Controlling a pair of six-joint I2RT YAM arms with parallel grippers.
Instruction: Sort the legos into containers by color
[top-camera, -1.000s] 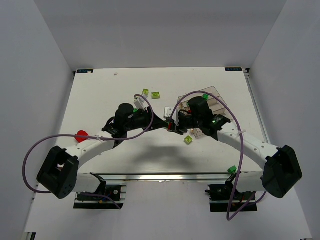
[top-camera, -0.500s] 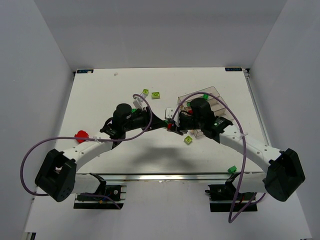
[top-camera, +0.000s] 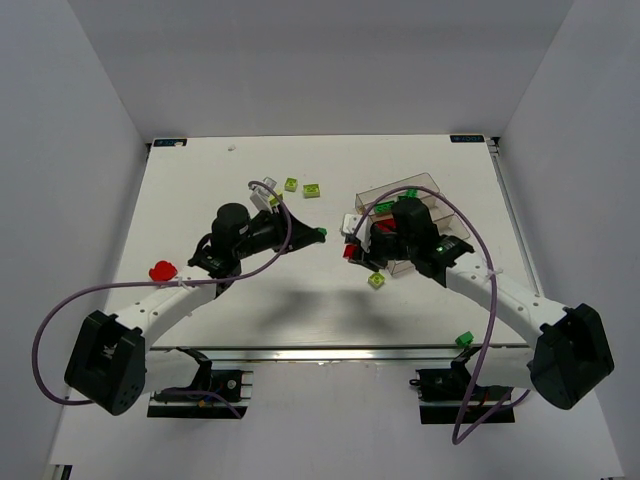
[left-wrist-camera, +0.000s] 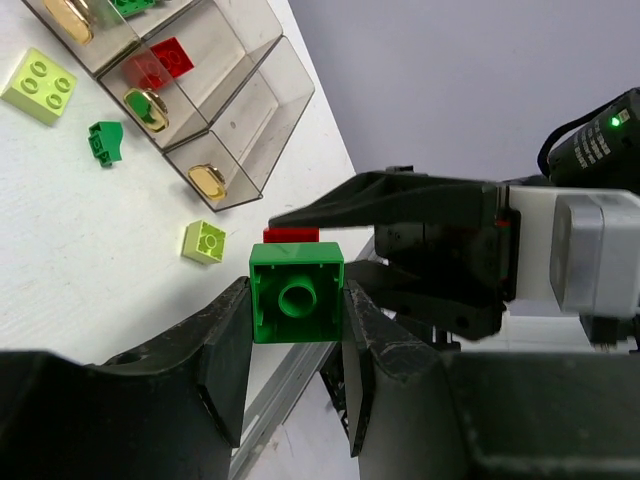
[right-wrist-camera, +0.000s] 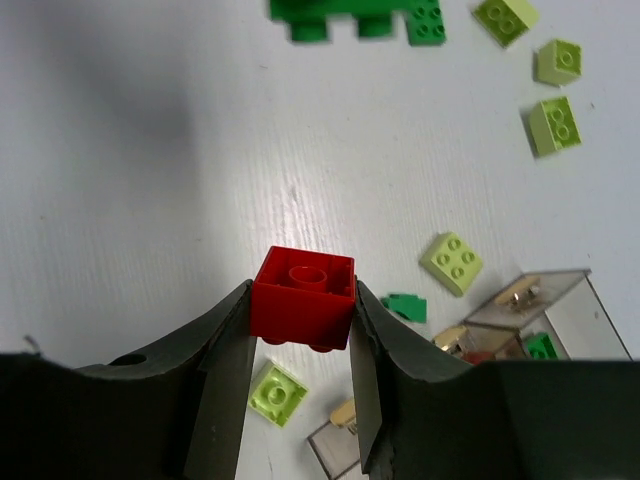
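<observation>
The right gripper takes the red lego (right-wrist-camera: 303, 290) outward over the middle bin next, then down, since that bin already holds red.
A dark green lego (left-wrist-camera: 296, 292) sits pinched between my left gripper's (left-wrist-camera: 296, 296) fingers, hollow underside toward the camera. From above, this gripper (top-camera: 316, 234) hovers over the table's middle. My right gripper (right-wrist-camera: 302, 300) is shut on a red lego (right-wrist-camera: 303, 290), just left of the containers (top-camera: 425, 190) in the top view, where the gripper (top-camera: 352, 250) shows too. The clear bins (left-wrist-camera: 215, 75) hold a red lego (left-wrist-camera: 160, 65) in the middle one. Lime legos (top-camera: 376, 281) (top-camera: 312, 190) (top-camera: 291, 184) and a green lego (top-camera: 464, 339) lie loose on the table.
A red object (top-camera: 162, 270) lies at the table's left by my left arm. Green bricks (right-wrist-camera: 360, 20) and several lime ones (right-wrist-camera: 553, 125) lie scattered beyond the right gripper. A small green piece (left-wrist-camera: 104, 141) rests beside the bins. Grey walls enclose the table.
The two grippers, close together at the table's centre a second ago, have drawn apart: the left went up and left with the green lego, the right moved right with the red one.
</observation>
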